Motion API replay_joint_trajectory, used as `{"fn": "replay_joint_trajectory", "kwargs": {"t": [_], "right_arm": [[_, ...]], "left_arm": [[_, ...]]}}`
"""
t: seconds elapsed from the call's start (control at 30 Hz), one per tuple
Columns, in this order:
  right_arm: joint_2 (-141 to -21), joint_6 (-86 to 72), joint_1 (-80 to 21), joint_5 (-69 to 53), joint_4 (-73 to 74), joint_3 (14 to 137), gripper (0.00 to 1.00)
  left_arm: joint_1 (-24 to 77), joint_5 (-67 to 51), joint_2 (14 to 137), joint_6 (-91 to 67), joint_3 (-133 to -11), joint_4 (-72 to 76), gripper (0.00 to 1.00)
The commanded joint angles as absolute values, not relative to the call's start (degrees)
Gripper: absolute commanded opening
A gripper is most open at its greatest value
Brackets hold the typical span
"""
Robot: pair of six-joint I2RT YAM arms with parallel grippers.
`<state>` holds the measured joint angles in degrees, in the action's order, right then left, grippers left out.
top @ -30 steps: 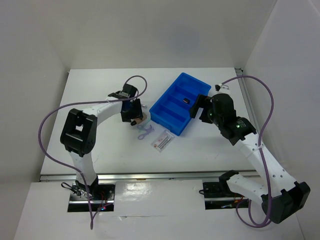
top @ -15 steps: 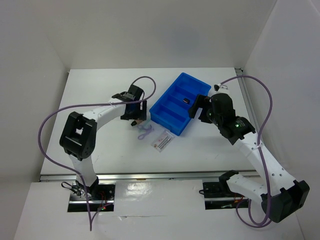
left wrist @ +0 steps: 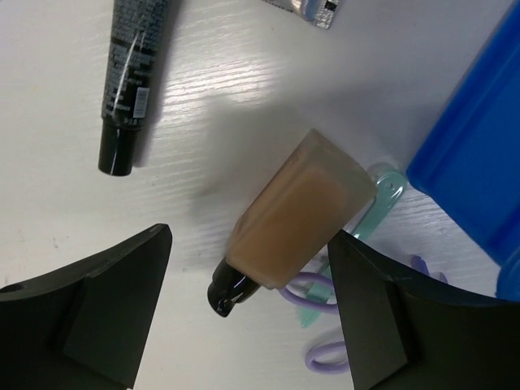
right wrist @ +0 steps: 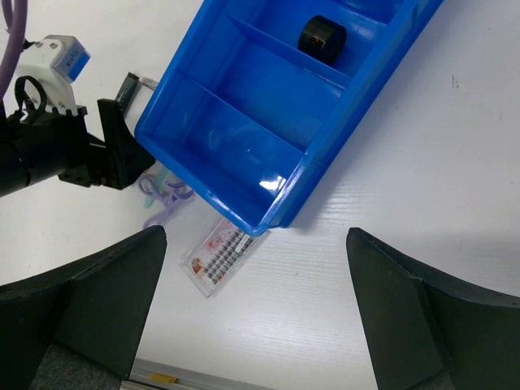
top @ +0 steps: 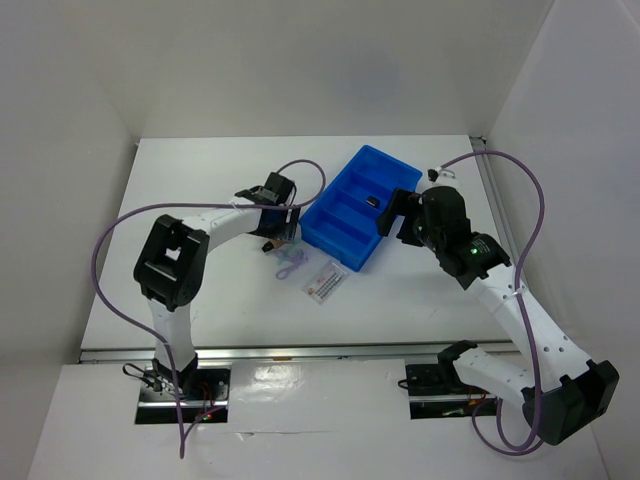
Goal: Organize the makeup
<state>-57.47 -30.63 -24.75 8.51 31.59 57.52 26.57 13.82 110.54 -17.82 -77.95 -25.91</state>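
Observation:
My fingers are already on both sides of the tan bottle's body (top: 279, 241) (left wrist: 298, 214). My left gripper should next stay low around the tan bottle and close its fingers across that body.
A stubby tan bottle with a black cap (left wrist: 296, 213) lies on the table, its body resting over the lilac looped tool (left wrist: 325, 302) and a separate pale green one. My left gripper (left wrist: 250, 240) stands open around the bottle, with neither finger closed on it. A black tube (left wrist: 132, 77) lies apart to the left. In the top view the left gripper (top: 282, 226) is beside the blue tray (top: 340, 222). The lilac tool (top: 290, 262) and the white packet (top: 325, 280) lie just in front. A tiny dark piece (right wrist: 321, 36) sits in a tray compartment. My right gripper (right wrist: 256, 240) hangs open above the tray's near corner.
The tray's wall (left wrist: 479, 154) rises close on the right of the left gripper. The packet (right wrist: 218, 253) lies close to the tray's corner (right wrist: 272, 223). White walls close off the table at the back and sides. A purple cable loops over each arm.
My left gripper has moved right toward the tray and its jaws have spread wider; the tan bottle now sits under it. The right arm has not moved.

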Motion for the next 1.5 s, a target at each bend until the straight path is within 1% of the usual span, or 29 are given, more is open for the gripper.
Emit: {"fn": "replay_joint_trajectory", "kwargs": {"t": [0.0,0.07,0.13,0.17,0.23,0.27,0.33,0.37,0.53,0.63,0.7,0.73,0.83,0.87,0.93,0.97,1.0,1.1,1.13,1.2,1.23,1.3,1.47], "right_arm": [[-57.30,-31.03,-24.70,8.44,28.48,57.22,0.99],[-57.30,-31.03,-24.70,8.44,28.48,57.22,0.99],[-57.30,-31.03,-24.70,8.44,28.48,57.22,0.99],[-57.30,-31.03,-24.70,8.44,28.48,57.22,0.99],[-57.30,-31.03,-24.70,8.96,29.00,57.22,0.99],[-57.30,-31.03,-24.70,8.96,29.00,57.22,0.99],[-57.30,-31.03,-24.70,9.49,29.00,57.22,0.99],[-57.30,-31.03,-24.70,9.49,29.00,57.22,0.99],[-57.30,-31.03,-24.70,9.49,29.00,57.22,0.99],[-57.30,-31.03,-24.70,9.49,29.00,57.22,0.99],[-57.30,-31.03,-24.70,9.49,28.48,57.22,0.99],[-57.30,-31.03,-24.70,9.49,28.48,57.22,0.99],[-57.30,-31.03,-24.70,9.49,28.48,57.22,0.99],[-57.30,-31.03,-24.70,9.49,28.48,57.74,0.99],[-57.30,-31.03,-24.70,10.89,28.48,57.74,0.99],[-57.30,-31.55,-24.70,11.86,28.48,57.74,0.99],[-56.17,-32.25,-24.70,12.56,28.48,57.74,0.99],[-51.78,-32.87,-24.70,13.89,27.60,56.35,0.99],[-50.72,-32.87,-24.70,14.58,27.08,55.73,0.99],[-48.00,-33.39,-24.70,16.34,27.85,55.72,0.99],[-47.29,-33.40,-24.70,16.87,28.47,55.72,0.99],[-46.23,-33.40,-24.70,18.71,30.49,55.72,0.99],[-44.30,-33.40,-24.70,20.21,34.01,56.78,0.99]], "left_arm": [[26.89,12.04,112.32,-15.29,-79.98,-23.38,0.90],[26.37,11.51,113.81,-15.29,-81.29,-22.77,0.88],[26.37,10.38,114.60,-15.82,-81.30,-22.15,0.84],[25.76,8.80,115.13,-15.82,-81.30,-21.63,0.78],[25.75,8.27,115.14,-17.13,-81.91,-21.62,0.72],[25.75,8.26,115.14,-17.14,-81.91,-21.62,0.66],[25.75,8.26,114.44,-17.66,-81.30,-21.09,0.59],[25.23,8.26,113.65,-17.67,-81.30,-21.09,0.52],[24.61,10.89,109.44,-18.81,-81.82,-26.09,0.29],[24.61,11.51,106.36,-19.34,-82.44,-28.12,0.22],[24.09,12.21,103.89,-19.34,-85.06,-30.66,0.16],[24.08,12.22,103.89,-19.34,-86.30,-31.72,0.15],[24.08,12.22,102.40,-20.03,-92.36,-34.53,0.03],[24.08,11.35,102.39,-20.74,-93.68,-34.54,0.03],[24.08,4.51,101.87,-22.41,-97.01,-33.50,0.03],[24.08,1.35,101.87,-23.11,-98.08,-31.31,0.01],[24.87,-2.86,102.91,-25.12,-100.96,-30.51,0.00],[27.06,-7.28,109.14,-29.60,-107.03,-29.97,0.00],[27.59,-9.56,111.07,-32.06,-111.40,-29.97,0.00],[29.87,-9.58,116.96,-33.74,-115.64,-29.19,0.00],[30.58,-9.06,118.81,-35.58,-119.93,-29.18,0.00],[31.64,-9.76,123.20,-37.78,-122.77,-27.69,0.00],[33.31,-13.44,126.82,-46.21,-121.64,-14.88,0.00]]}}
